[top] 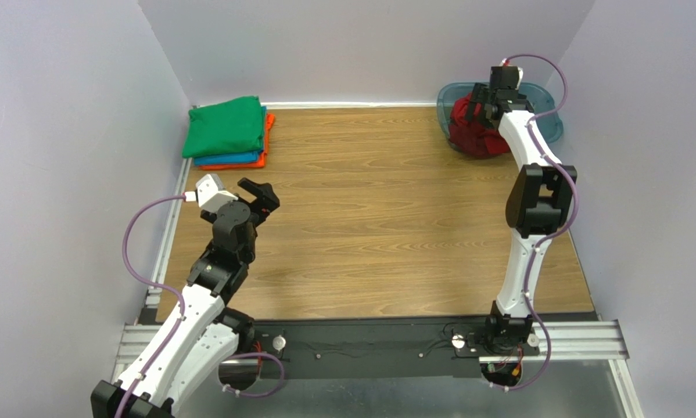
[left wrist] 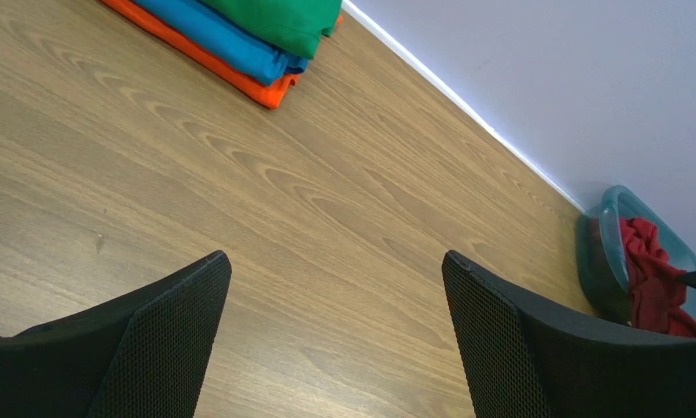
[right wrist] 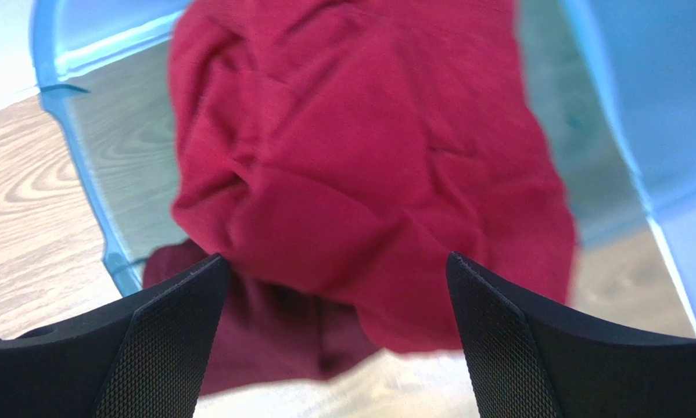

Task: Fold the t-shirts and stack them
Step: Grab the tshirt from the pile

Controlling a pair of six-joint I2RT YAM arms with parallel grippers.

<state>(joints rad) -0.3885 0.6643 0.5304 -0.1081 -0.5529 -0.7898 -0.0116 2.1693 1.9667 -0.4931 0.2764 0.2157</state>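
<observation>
To get the near folds of the bunched dark red t-shirt between its fingers, my right gripper will lower into the teal tub (top: 543, 122) first.
Three folded t-shirts lie stacked at the table's back left: green (top: 226, 127) on top, blue (top: 238, 159) under it, orange (top: 267, 139) at the bottom. The same stack shows in the left wrist view, green (left wrist: 282, 22), blue (left wrist: 229, 39), orange (left wrist: 238, 74). Crumpled dark red t-shirts (top: 475, 135) (right wrist: 360, 174) fill the teal tub (top: 543, 122) at the back right. My right gripper (top: 484, 97) (right wrist: 336, 287) hangs open just above the red cloth, nothing between its fingers. Well apart from the stack, my left gripper (top: 262, 198) (left wrist: 336, 287) hovers open over bare wood.
White walls close the table on the left, back and right. The tub (left wrist: 613, 261) stands against the back wall in the right corner; its blue rim (right wrist: 72, 148) frames the red cloth. A black rail (top: 369, 344) carries both arm bases at the near edge.
</observation>
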